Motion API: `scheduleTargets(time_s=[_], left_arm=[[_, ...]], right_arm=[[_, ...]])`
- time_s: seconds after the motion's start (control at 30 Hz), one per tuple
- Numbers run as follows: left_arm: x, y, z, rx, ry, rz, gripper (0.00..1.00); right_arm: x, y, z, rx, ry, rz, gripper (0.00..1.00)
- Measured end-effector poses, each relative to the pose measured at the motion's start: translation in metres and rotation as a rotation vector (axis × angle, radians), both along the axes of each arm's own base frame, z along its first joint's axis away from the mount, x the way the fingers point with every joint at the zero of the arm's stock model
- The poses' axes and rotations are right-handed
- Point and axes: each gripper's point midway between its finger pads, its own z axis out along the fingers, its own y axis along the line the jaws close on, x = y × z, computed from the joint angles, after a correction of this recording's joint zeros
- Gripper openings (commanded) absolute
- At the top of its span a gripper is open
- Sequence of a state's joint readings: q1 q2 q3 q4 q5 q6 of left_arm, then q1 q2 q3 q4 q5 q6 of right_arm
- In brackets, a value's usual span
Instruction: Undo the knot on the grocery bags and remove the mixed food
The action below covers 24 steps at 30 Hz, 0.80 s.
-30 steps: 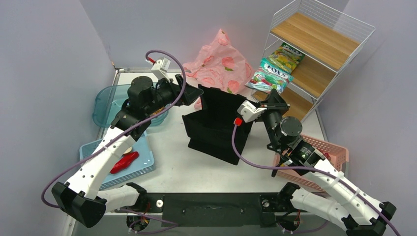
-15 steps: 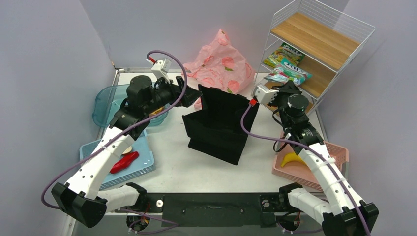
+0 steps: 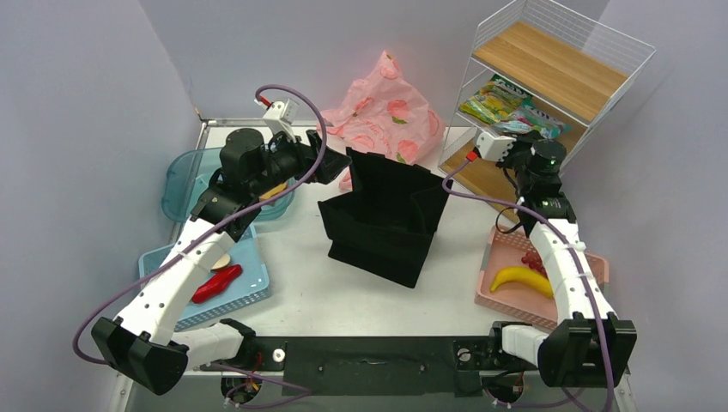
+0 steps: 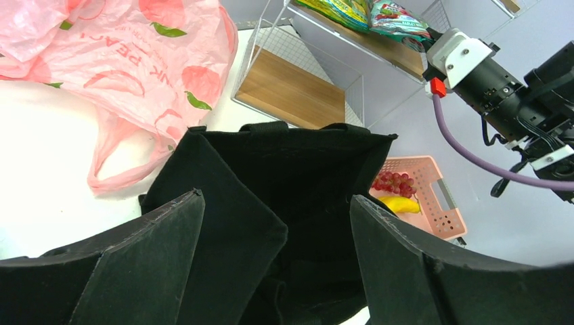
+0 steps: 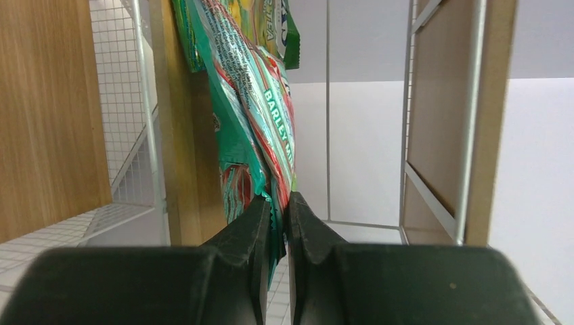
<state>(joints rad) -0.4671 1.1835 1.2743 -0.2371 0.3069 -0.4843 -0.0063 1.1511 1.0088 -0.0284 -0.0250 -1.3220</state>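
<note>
I should next keep my right gripper at the wire shelf's middle board [image 3: 570, 134] [image 5: 206, 162] and release the green snack packet's edge, as the packet already lies along the wood.
A pink grocery bag [image 3: 386, 107] with peach prints lies at the back of the table, one handle loop [image 4: 115, 162] loose on the white surface. I cannot make out a knot. My left gripper [image 3: 341, 167] hovers open at the black tote's [image 3: 386, 219] left rim, its fingers [image 4: 149, 257] spread above the dark inside with nothing between them. My right gripper [image 5: 274, 210] is shut on the edge of a green snack packet [image 5: 250, 101], held against the wire shelf's [image 3: 558, 77] middle board. A second packet [image 3: 494, 96] lies on that board.
A pink basket [image 3: 584, 262] at the right holds a banana [image 3: 519, 279] and a red fruit cluster [image 3: 534, 259]. A blue basket [image 3: 249, 287] at the left holds a red chilli [image 3: 216, 283]. A teal tub [image 3: 180, 180] sits under the left arm.
My right arm has swung from beside the tote up and right to the shelf, carrying the green packet. The left arm has stayed by the tote, its jaws a little wider.
</note>
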Motion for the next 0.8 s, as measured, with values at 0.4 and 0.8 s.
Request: scheduleTargets(time_s=[0.4, 0.8], left_arm=[[0.003, 0.003, 0.0, -0.001, 0.0, 0.01, 0.77], [0.004, 0.003, -0.002, 0.006, 0.001, 0.003, 0.78]], right_arm=[[0.024, -0.035, -0.004, 0.011, 0.054, -0.039, 0.1], [0.014, -0.028, 0.0, 0.054, 0.209, 0.044, 0.53]])
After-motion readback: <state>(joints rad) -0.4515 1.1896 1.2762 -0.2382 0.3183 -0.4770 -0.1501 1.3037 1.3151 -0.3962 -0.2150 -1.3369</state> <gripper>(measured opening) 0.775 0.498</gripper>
